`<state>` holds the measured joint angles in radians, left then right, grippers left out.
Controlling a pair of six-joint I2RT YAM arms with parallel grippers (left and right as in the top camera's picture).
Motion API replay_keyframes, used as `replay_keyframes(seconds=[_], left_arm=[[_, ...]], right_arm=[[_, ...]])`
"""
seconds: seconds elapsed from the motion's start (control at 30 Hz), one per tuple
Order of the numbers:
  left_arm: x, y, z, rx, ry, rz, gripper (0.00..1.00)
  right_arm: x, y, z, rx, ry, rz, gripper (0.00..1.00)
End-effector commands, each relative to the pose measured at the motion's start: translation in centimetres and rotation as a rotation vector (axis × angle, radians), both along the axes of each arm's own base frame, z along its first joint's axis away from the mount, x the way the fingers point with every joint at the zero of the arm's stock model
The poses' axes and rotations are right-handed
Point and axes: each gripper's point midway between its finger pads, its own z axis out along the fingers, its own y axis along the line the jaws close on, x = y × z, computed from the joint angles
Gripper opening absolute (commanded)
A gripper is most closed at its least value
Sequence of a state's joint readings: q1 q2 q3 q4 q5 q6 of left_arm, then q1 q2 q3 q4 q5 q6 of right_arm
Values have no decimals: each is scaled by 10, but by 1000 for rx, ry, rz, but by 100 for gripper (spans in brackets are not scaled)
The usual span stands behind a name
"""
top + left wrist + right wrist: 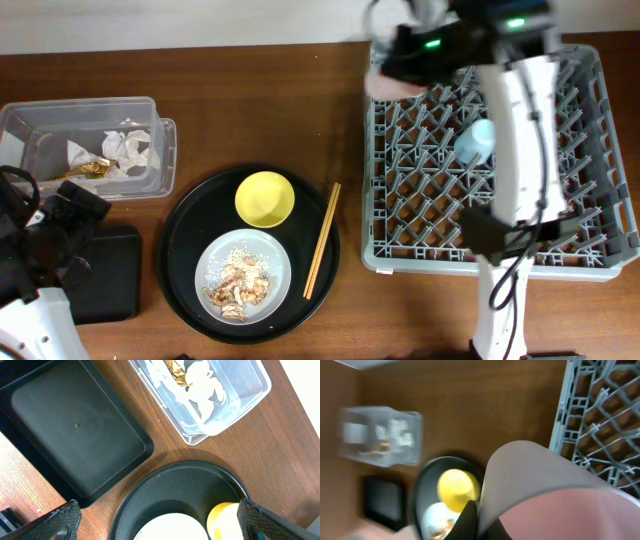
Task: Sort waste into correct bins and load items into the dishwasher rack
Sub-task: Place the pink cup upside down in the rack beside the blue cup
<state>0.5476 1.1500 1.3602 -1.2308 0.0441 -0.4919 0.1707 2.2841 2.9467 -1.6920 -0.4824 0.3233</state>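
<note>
The rack's wires beside the light blue cup, below and back, are empty, so my right gripper will next move back and down and release the pink cup (545,495) there.
My right gripper (392,68) is shut on the pink cup (545,495) and holds it above the far left corner of the grey dishwasher rack (380,255). A light blue cup (476,142) lies in the rack. The yellow bowl (265,198), the plate (243,275) with food scraps and the wooden chopsticks (322,240) sit on the round black tray (185,225). My left gripper (160,527) is open and empty above the tray's left side. The clear tub (40,140) holds white napkins (128,146) and a gold wrapper (88,170). The flat black tray (75,425) is bare.
The brown table edge runs along the far side by a white wall. The clear tub also shows in the left wrist view (240,390), next to the flat black tray at the table's left.
</note>
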Motion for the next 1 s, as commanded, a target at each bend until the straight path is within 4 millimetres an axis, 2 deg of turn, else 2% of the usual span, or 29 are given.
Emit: replay_keyframes(seconds=[0.0, 0.03, 0.13, 0.17, 0.23, 0.3, 0.33, 0.43, 0.53, 0.67, 0.77, 0.9, 0.97], left_arm=[[-1, 3, 2, 5, -4, 17, 99], [-1, 3, 1, 5, -4, 17, 99], [-1, 3, 1, 4, -4, 17, 99], [-1, 3, 1, 4, -4, 17, 99], [-1, 3, 2, 5, -4, 17, 99], [-1, 3, 2, 5, -4, 17, 99], [-1, 3, 2, 5, -4, 17, 99], [-1, 3, 2, 5, -4, 17, 99], [-1, 3, 2, 5, -4, 17, 99], [-1, 3, 2, 5, -4, 17, 99], [-1, 3, 1, 4, -4, 17, 99], [-1, 3, 2, 5, -4, 17, 99], [-1, 3, 2, 5, -4, 17, 99]], right_arm=[[-9, -3, 20, 191, 9, 94, 4], [-10, -7, 18, 183, 12, 95, 4], [-29, -15, -1, 124, 92, 109, 4], [-46, -42, -33, -2, 202, 36, 4], [-65, -60, -55, -20, 298, 11, 4], [-78, -72, -65, 39, 324, 57, 4], [-79, -77, -65, 170, 306, 104, 4], [-80, -96, -69, 384, 261, 115, 4], [-88, -117, -94, 574, 228, 88, 4], [-79, -145, -125, 800, 182, -66, 4], [-78, -156, -152, 823, 191, -110, 4], [-83, -165, -170, 780, 260, -141, 8], [-80, -168, -178, 769, 257, -144, 10]])
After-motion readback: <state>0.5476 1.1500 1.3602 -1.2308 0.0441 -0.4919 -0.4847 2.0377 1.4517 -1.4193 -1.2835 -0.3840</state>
